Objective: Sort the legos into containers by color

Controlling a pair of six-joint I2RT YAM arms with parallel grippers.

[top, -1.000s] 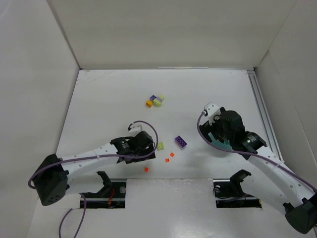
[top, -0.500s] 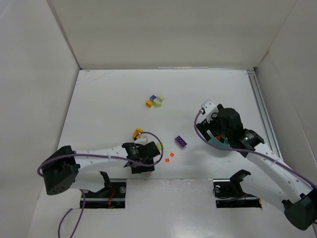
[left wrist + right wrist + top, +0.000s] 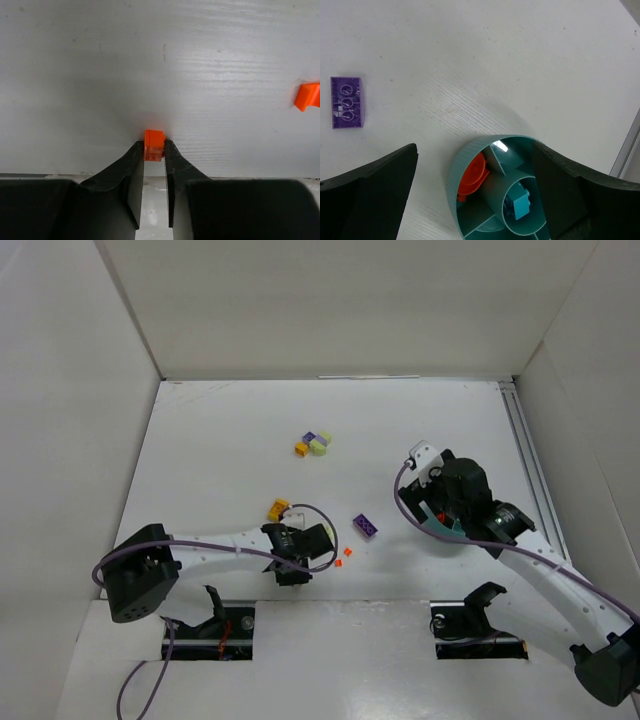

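Observation:
I will next lift my left gripper, swing it outward and to its right in the top view over the orange-red lego's container section point(image 3: 440, 517) and let go where colors match.
My left gripper point(image 3: 154, 151) is shut on a tiny orange-red lego point(image 3: 154, 143) that rests on the white table close to its near edge; in the top view the gripper point(image 3: 295, 577) covers this piece. My right gripper point(image 3: 475, 165) stands wide open above the teal container point(image 3: 465, 172). Its right finger overlaps the rim and its left finger is well apart. An orange-red piece point(image 3: 472, 175) and a teal brick point(image 3: 522, 205) lie inside. Loose legos: a purple brick point(image 3: 365, 526), two orange-red bits point(image 3: 344, 558), a yellow piece point(image 3: 278, 510) and a mixed cluster point(image 3: 313, 443).
White walls enclose the table on the left, the back and the right. A metal rail point(image 3: 525, 460) runs along the right side. Another orange-red piece point(image 3: 307, 95) lies to the right of my left fingers. The table's front edge point(image 3: 75, 175) is just below the gripped piece.
My left gripper moved right toward the near edge and closed on the orange-red lego. The right arm with the container under it shifted only slightly.

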